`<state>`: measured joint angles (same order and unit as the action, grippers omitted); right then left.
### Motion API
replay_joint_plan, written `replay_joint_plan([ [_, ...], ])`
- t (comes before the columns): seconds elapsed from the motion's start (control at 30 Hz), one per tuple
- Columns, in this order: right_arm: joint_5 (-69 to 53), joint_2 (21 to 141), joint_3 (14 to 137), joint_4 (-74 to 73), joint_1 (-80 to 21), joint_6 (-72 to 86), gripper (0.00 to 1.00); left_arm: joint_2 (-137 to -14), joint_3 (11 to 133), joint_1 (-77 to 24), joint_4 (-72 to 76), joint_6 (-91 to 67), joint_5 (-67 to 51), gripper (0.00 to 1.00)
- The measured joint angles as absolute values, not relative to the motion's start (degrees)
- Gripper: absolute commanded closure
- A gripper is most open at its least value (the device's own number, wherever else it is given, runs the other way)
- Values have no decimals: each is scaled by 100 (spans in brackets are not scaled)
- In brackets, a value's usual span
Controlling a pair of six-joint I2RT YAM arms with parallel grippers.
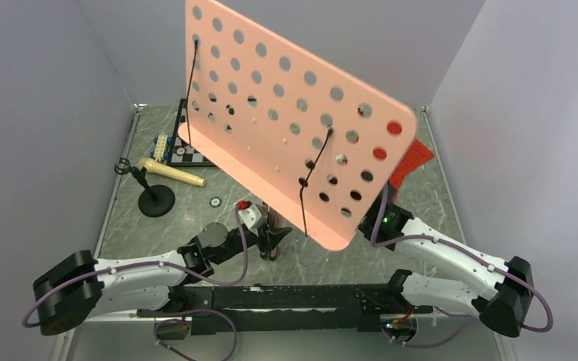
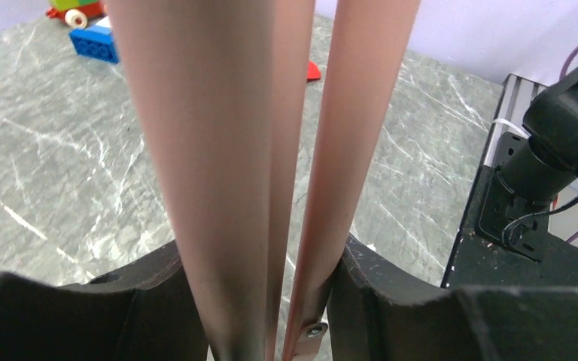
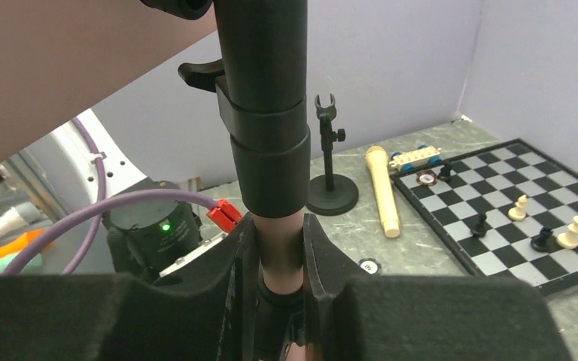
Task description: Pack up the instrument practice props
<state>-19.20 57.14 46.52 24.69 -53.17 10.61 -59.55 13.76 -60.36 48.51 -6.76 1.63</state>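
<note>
My right gripper holds the pole and will next move down and outward, tilting the pole onto the tabletop beside the chessboard, and release it. The stand's legs are already folded, so it can do this.
The pink perforated music stand (image 1: 286,113) stands tilted over the middle of the table. My left gripper (image 1: 272,241) is shut on its folded pink legs (image 2: 226,188). My right gripper (image 3: 281,241) is shut on its pink pole, just below the black collar (image 3: 267,150); in the top view its fingers are hidden under the stand's desk. The cream microphone (image 1: 169,173) lies on the table at the left, next to its black round-base stand (image 1: 156,201). Both also show in the right wrist view, the microphone (image 3: 382,188) and its stand (image 3: 331,177). Red sheet-music pages (image 1: 412,159) lie at the back right.
A chessboard (image 1: 188,150) with pieces lies behind the music stand and shows in the right wrist view (image 3: 527,210). Toy bricks (image 1: 160,147) sit beside it. A small round chip (image 1: 215,201) lies near the microphone stand. A blue brick (image 2: 94,41) shows in the left wrist view. Walls enclose three sides.
</note>
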Motion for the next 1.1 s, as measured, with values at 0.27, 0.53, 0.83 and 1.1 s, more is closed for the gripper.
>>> replay_joint_plan([
  [0.27,-2777,6606,5328,2757,-4141,2829,100,-5282,2364,-6243,2519,-1286,1293,100],
  [0.53,-3653,7653,5489,3680,-3181,4646,100,-5559,2978,-6434,1579,-1883,2281,100],
  [0.83,-4095,8842,5245,4335,-2574,5922,100,-6447,3221,-6458,1306,-2923,2764,100],
  [1.1,-4056,9153,4877,4665,-2416,5996,100,-7210,3356,-6512,1385,-3339,2880,100],
])
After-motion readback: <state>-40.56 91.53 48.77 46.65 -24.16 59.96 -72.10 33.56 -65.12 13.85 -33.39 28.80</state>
